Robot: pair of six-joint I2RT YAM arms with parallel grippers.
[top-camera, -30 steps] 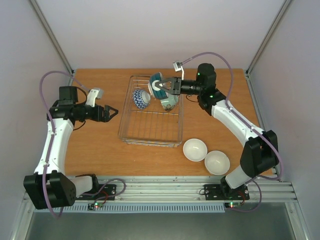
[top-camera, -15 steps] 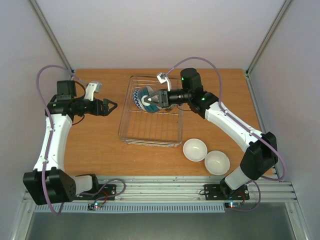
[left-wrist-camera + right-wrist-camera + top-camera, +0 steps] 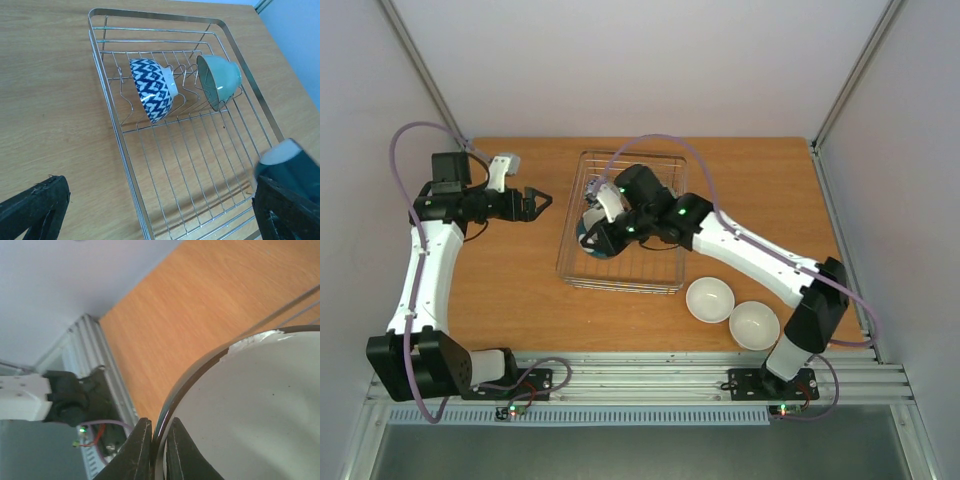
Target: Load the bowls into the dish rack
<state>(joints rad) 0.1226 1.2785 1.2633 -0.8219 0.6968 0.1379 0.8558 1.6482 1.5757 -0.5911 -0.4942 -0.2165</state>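
Note:
The robot's right gripper should next lower the dark blue bowl (image 3: 589,241) onto the rack's near wire bottom, which is empty below that gripper, and let go of the bowl's rim there.
The dish rack (image 3: 620,262) is a silver wire basket in the middle of the table. It also shows in the left wrist view (image 3: 125,165). The blue-and-white patterned bowl (image 3: 154,90) and the mint green bowl (image 3: 221,80) stand on edge at its far end. My right gripper (image 3: 599,234) is shut on the rim of the dark blue bowl (image 3: 589,241) and holds it over the rack's near left part. The right wrist view shows the fingers (image 3: 140,450) pinching the rim and the bowl's white inside (image 3: 250,410). My left gripper (image 3: 532,203) is open and empty, left of the rack.
Two bowls with white insides (image 3: 710,299) (image 3: 754,325) sit upright on the table, right of the rack's near corner; their outsides do not show. My right arm (image 3: 740,245) stretches across the rack from the right and hides part of its middle from above.
My right arm has swung the dark blue bowl from the rack's far right end to its near left part. My left gripper has drawn back a little, away from the rack.

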